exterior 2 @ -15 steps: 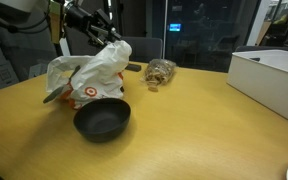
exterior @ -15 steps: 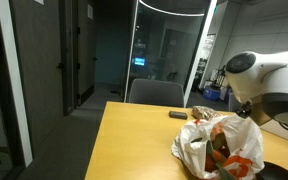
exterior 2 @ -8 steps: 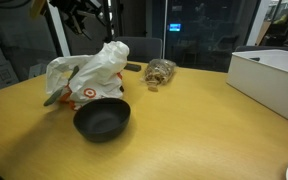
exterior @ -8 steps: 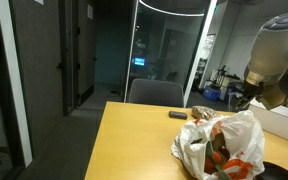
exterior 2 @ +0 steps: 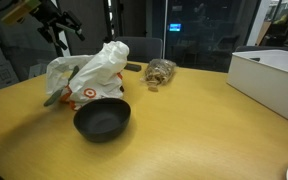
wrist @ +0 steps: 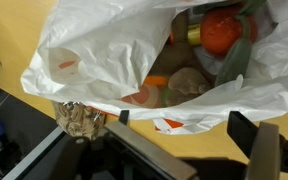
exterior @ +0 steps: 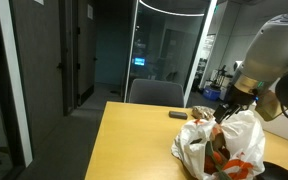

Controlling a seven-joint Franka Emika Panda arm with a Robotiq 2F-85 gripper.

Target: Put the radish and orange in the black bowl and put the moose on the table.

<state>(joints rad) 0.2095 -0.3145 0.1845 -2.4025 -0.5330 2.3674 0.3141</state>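
I will next lower my open gripper into the opening of the white bag and onto the orange-red round tomato (wrist: 220, 33), which lies uncovered beside the green leaves.
A white plastic bag (wrist: 114, 55) with red print lies open on the wooden table, also seen in both exterior views (exterior: 219, 145) (exterior 2: 89, 75). Inside it, the wrist view shows an orange-red round thing (wrist: 222, 30) beside green leaves, a smaller orange piece (wrist: 156, 82) and a brown plush lump, probably the moose (wrist: 189, 88). I cannot tell what the orange-red round thing is. The black bowl (exterior 2: 102, 120) stands empty in front of the bag, its rim just showing (exterior: 284, 170). My gripper (wrist: 184, 125) hangs open above the bag's edge, holding nothing (exterior 2: 62, 24) (exterior: 227, 108).
A clear packet of brown bits (exterior 2: 161, 72) lies behind the bag (wrist: 79, 118). A white box (exterior 2: 269, 75) stands on the far side of the table. A small dark object (exterior: 178, 115) lies near the table's back edge, with a chair (exterior: 156, 93) behind it.
The jaws have opened wide. The gripper has moved sideways at nearly the same height; the bag stays put.
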